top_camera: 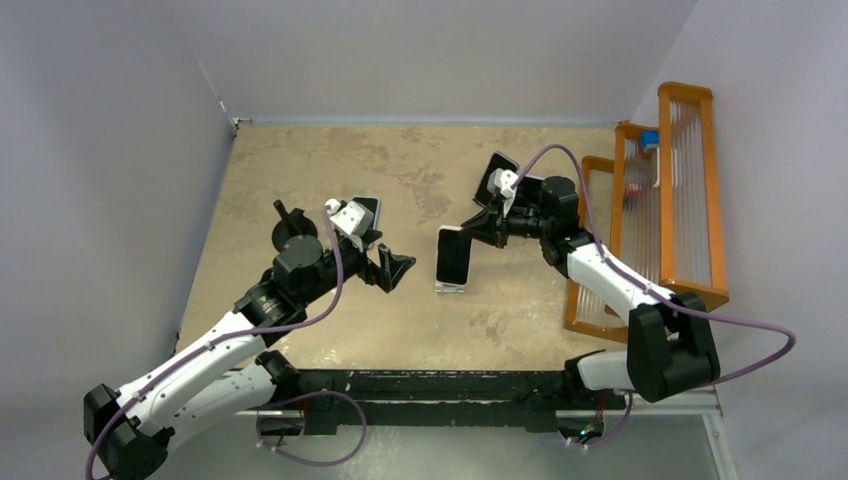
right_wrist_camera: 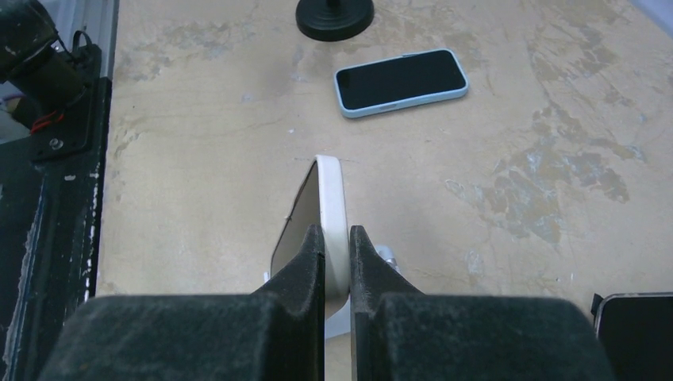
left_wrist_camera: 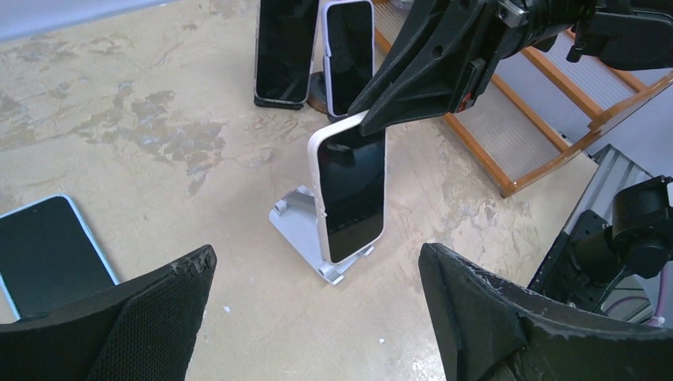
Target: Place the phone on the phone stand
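Note:
My right gripper lowers the phone onto the edge of the small grey phone stand below it next and releases there, since that edge of the stand already sits under the phone's lower edge.
A phone (top_camera: 452,255) in a white case stands upright, its lower edge resting on the lip of the small grey phone stand (top_camera: 450,288) in the middle of the table. My right gripper (top_camera: 468,229) is shut on the phone's top edge. In the right wrist view the fingers (right_wrist_camera: 308,262) pinch the white case (right_wrist_camera: 332,202) between them. In the left wrist view the phone (left_wrist_camera: 351,194) leans on the stand (left_wrist_camera: 300,234), dark screen toward the camera. My left gripper (top_camera: 393,255) hangs open just left of the stand, holding nothing; its fingertips (left_wrist_camera: 198,266) frame the stand.
Two more phones (left_wrist_camera: 282,48) (left_wrist_camera: 350,51) stand upright on holders behind the stand. A phone in a light blue case (left_wrist_camera: 48,258) lies flat at the left. An orange rack (top_camera: 690,190) lines the table's right side. A black round base (right_wrist_camera: 334,16) sits beyond the blue-cased phone (right_wrist_camera: 401,82).

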### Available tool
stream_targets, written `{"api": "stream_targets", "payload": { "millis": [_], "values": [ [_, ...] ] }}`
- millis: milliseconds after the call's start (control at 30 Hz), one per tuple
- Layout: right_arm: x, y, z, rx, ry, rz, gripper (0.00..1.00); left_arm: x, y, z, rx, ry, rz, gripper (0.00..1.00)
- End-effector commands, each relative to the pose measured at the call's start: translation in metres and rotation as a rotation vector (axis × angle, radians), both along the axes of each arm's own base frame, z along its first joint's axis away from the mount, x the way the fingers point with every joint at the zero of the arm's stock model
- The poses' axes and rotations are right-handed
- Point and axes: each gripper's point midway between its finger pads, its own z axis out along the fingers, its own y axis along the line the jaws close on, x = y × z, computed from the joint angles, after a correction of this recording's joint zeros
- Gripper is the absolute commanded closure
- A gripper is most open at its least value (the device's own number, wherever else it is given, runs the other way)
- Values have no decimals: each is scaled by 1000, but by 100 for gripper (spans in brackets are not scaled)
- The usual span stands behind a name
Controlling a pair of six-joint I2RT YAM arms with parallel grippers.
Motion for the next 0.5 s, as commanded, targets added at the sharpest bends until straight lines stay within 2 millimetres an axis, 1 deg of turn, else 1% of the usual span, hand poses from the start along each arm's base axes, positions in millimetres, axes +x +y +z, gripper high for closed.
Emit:
{"api": "stream_targets", "payload": {
  "millis": [0, 167, 267, 333, 467],
  "values": [
    [8, -4, 7, 16, -158, 14, 100, 2, -3, 15, -9, -38, -14, 3],
    [6, -2, -9, 34, -181, 34, 100, 3, -4, 11, -9, -26, -12, 3],
    [8, -1, -14, 39, -177, 30, 100, 3, -4, 11, -8, -24, -13, 2],
    [11, -1, -16, 42, -174, 23, 100, 2, -3, 11, -7, -24, -12, 2],
    [11, -3, -12, 54, -203, 2, 100, 3, -3, 10, -5, -24, -11, 2]
  ]
}}
